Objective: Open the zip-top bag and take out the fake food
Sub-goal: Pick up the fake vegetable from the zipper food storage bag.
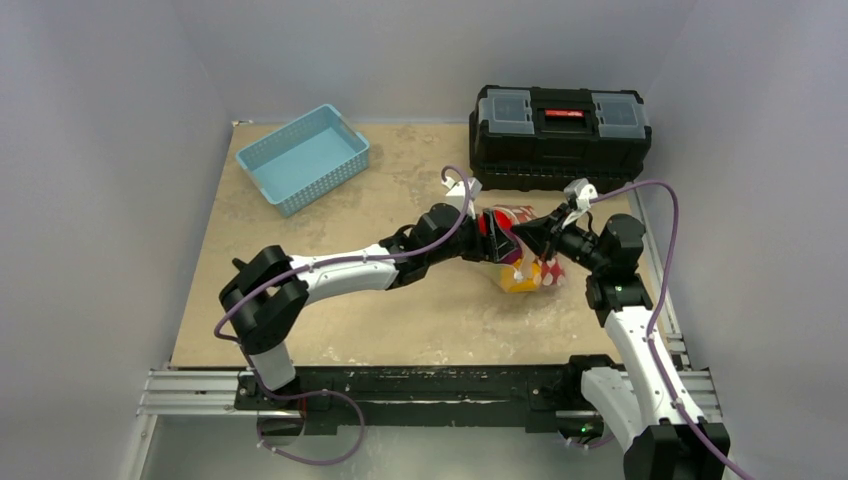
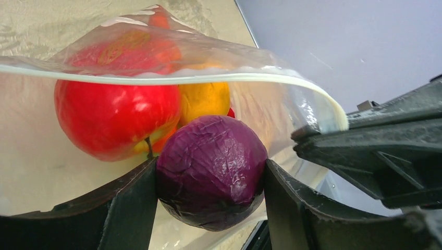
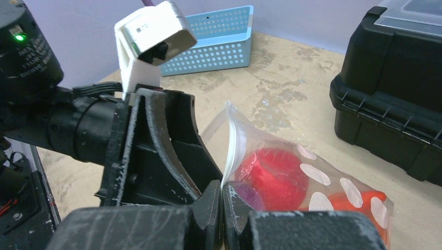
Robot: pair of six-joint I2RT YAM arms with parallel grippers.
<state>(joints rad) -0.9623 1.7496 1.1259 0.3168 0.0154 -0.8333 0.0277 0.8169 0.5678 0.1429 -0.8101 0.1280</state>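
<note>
My left gripper moves the purple cabbage outward and left in the top view next, clear of the bag, to the empty basket [image 1: 301, 168] and lets go of it.
The zip-top bag [image 1: 527, 255] lies at the table's right middle, clear with white dots [image 3: 333, 179], its mouth open [image 2: 172, 78]. My left gripper [image 2: 211, 179] reaches into the mouth and is shut on a purple cabbage [image 2: 211, 166], one fake food piece. Behind it inside the bag are a red apple [image 2: 112, 117] and an orange-yellow piece [image 2: 206, 99]. My right gripper [image 3: 222, 200] is shut on the bag's white zip edge [image 3: 229, 151] and holds that side up. Red pieces [image 3: 273, 177] show through the plastic. In the top view both grippers meet at the bag, left gripper [image 1: 487, 235], right gripper [image 1: 530, 240].
A light-blue perforated basket [image 1: 302, 157] stands at the back left, also in the right wrist view [image 3: 219, 44]. A black toolbox [image 1: 560, 135] stands at the back right, close behind the bag [image 3: 396, 88].
</note>
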